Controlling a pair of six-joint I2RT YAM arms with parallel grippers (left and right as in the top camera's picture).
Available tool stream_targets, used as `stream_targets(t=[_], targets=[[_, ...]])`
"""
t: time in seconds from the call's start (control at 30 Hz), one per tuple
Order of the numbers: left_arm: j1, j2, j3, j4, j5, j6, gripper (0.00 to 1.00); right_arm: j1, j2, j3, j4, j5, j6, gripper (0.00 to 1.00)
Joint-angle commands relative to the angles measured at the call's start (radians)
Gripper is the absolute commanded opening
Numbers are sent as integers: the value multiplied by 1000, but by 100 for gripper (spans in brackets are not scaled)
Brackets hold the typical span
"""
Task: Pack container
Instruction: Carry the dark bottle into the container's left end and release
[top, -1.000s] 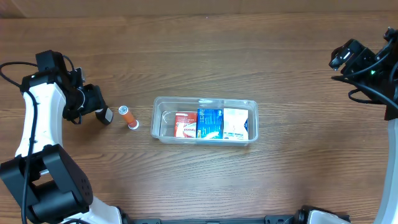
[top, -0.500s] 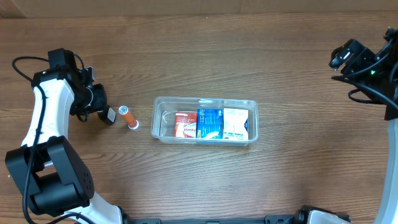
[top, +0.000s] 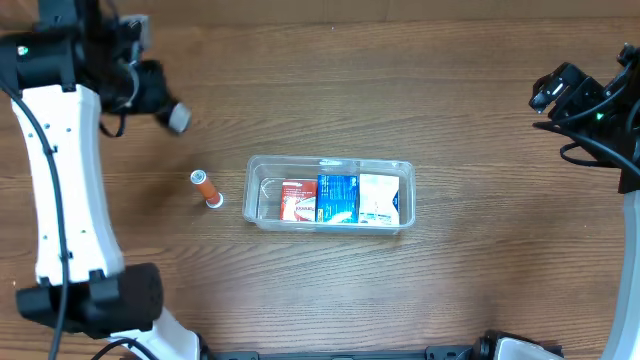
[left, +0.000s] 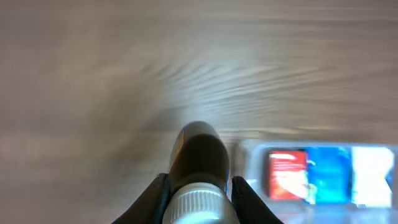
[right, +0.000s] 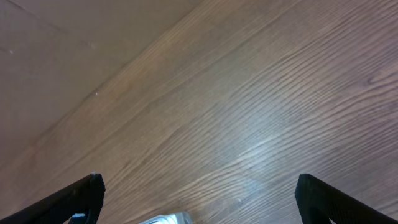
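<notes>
The dark bottle should next swing across to the tub with my left gripper, turning on the way, and then be lowered beside the red box.
My left gripper is up at the far left, raised off the table and shut on a small dark brown bottle. In the left wrist view that bottle sits between the fingers with its white ribbed cap nearest the camera. The container, a clear plastic tub, lies mid-table with a red box, a blue box and a white box inside; it shows blurred in the left wrist view. My right gripper is open at the far right, with nothing between its fingers.
An orange bottle with a white cap lies on the wooden table just left of the tub. A corner of the tub shows at the bottom of the right wrist view.
My left gripper closed on the dark bottle beside the orange one, then rose and moved toward the back of the table with it. The right arm has not moved.
</notes>
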Motion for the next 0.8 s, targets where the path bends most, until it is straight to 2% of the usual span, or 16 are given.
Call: stream_targets(t=[0.0,0.2,0.33,0.53,0.77], targets=[[-184,-38,130,-42,85,187,10,-3,-4,5,5,-2,-3,100],[-436,-24,31,-47,84,402,8,-3,-4,5,5,-2,-3,100],[-478,-23,-120,-5,80,499,7,-3,-4,5,5,-2,-3,100],[-476,-23,-329,60,80,509,7,-3,-4,5,5,-2,-3,100],[-468,-23,-465,133,38,509,8,-3,-4,5,5,-2,-3,100]])
